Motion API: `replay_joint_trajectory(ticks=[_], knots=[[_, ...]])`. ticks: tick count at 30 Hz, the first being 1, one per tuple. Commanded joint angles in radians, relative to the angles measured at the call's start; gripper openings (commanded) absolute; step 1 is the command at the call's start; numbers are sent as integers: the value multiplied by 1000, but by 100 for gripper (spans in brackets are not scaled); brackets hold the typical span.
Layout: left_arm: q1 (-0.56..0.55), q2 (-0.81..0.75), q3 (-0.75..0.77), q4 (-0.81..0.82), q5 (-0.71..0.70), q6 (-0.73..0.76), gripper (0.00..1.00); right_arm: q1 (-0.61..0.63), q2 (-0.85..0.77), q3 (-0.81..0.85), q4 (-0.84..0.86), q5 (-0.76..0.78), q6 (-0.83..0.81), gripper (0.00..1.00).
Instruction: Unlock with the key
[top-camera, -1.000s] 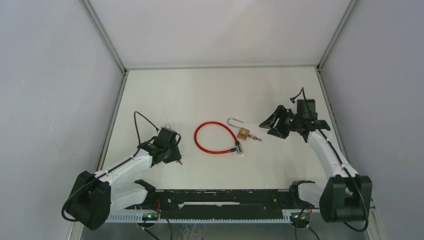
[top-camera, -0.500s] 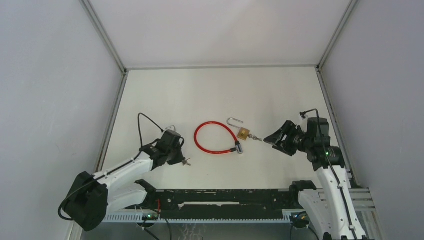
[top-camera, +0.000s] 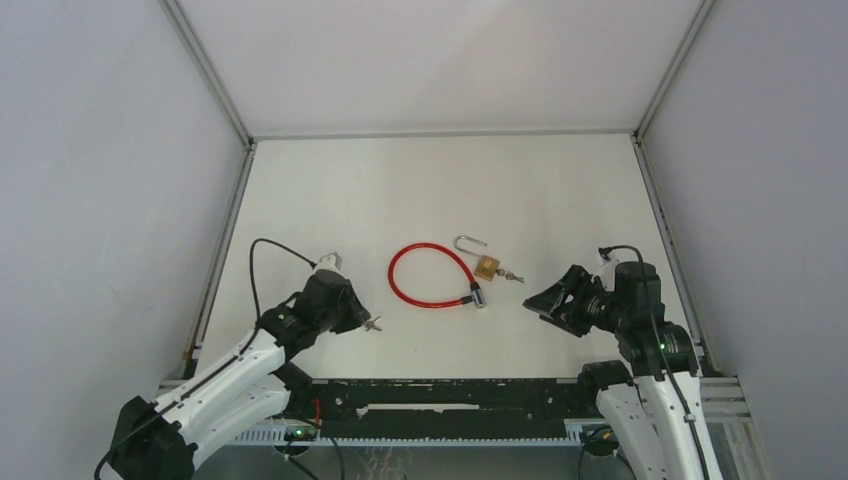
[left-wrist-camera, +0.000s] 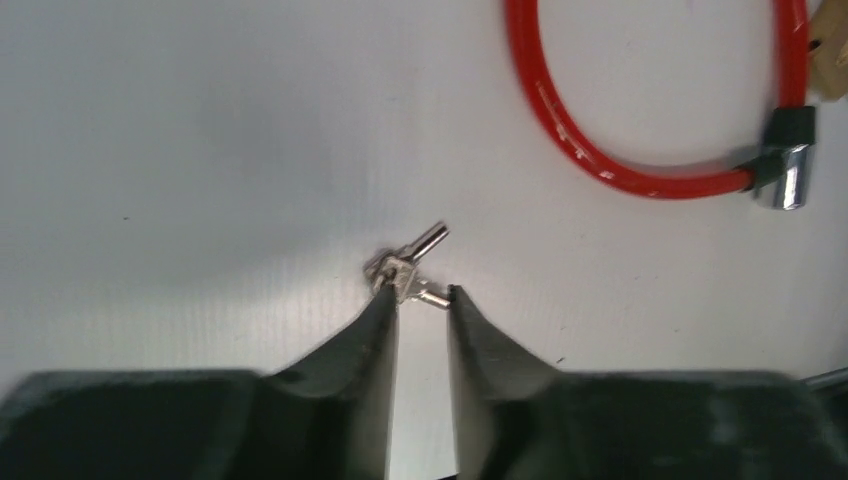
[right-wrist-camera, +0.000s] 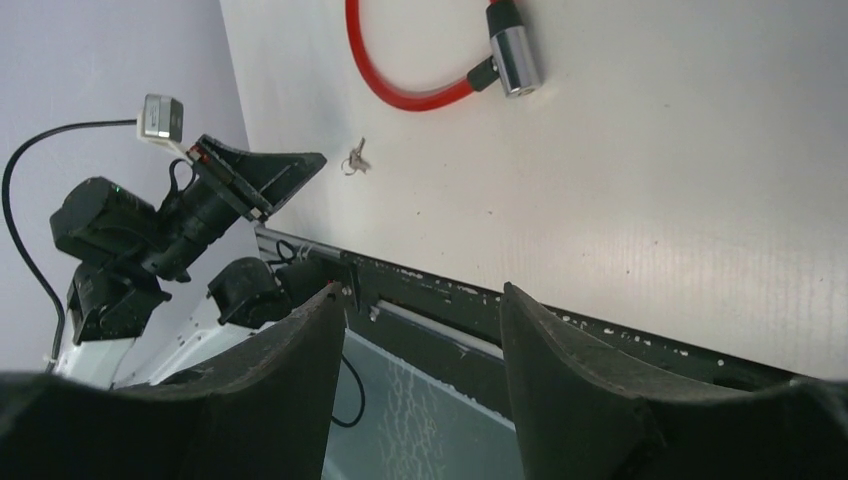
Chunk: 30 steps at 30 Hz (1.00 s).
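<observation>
The two keys are below my left gripper's open fingers. My left gripper will next go down to the pair of keys and close on the small silver key.
A brass padlock (top-camera: 487, 267) lies mid-table with its shackle (top-camera: 470, 241) swung open and a key (top-camera: 512, 276) in its body. A red cable loop (top-camera: 430, 280) lies to its left, ending in a metal tip (top-camera: 478, 297). A small bunch of spare keys (top-camera: 374, 323) lies on the table. In the left wrist view the keys (left-wrist-camera: 405, 270) lie at the tips of my left gripper (left-wrist-camera: 420, 295), whose jaws stand a narrow gap apart. My right gripper (top-camera: 540, 300) is open and empty, right of the padlock.
The black rail (top-camera: 450, 395) runs along the near table edge, and shows below my right gripper (right-wrist-camera: 420, 300). The right wrist view shows the cable (right-wrist-camera: 400, 90), the spare keys (right-wrist-camera: 355, 160) and the left arm (right-wrist-camera: 150, 230). White walls enclose the table.
My right arm has pulled back from the padlock toward the near edge, leaving the key in the lock. My left arm has drawn back; the spare keys shifted slightly right and now rest.
</observation>
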Motion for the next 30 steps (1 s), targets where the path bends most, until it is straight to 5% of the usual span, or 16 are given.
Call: replay_joint_trajectory(ticks=[1, 4, 13, 18, 25, 30], knots=[[-11, -9, 0, -91, -49, -18, 45, 61, -43, 3, -14, 46, 68, 65], [-12, 24, 7, -70, -47, -19, 57, 107, -74, 3, -28, 88, 104, 66], [-25, 216, 59, -28, -47, 7, 46, 176, -113, 3, -54, 140, 153, 66], [-36, 264, 51, 6, -40, 3, 28, 184, -116, 3, -64, 150, 156, 66], [-55, 299, 9, 77, 6, 13, 22, 184, -114, 3, -75, 166, 151, 66], [-57, 344, 6, 149, 67, 86, 0, 185, -107, 3, -71, 160, 143, 66]])
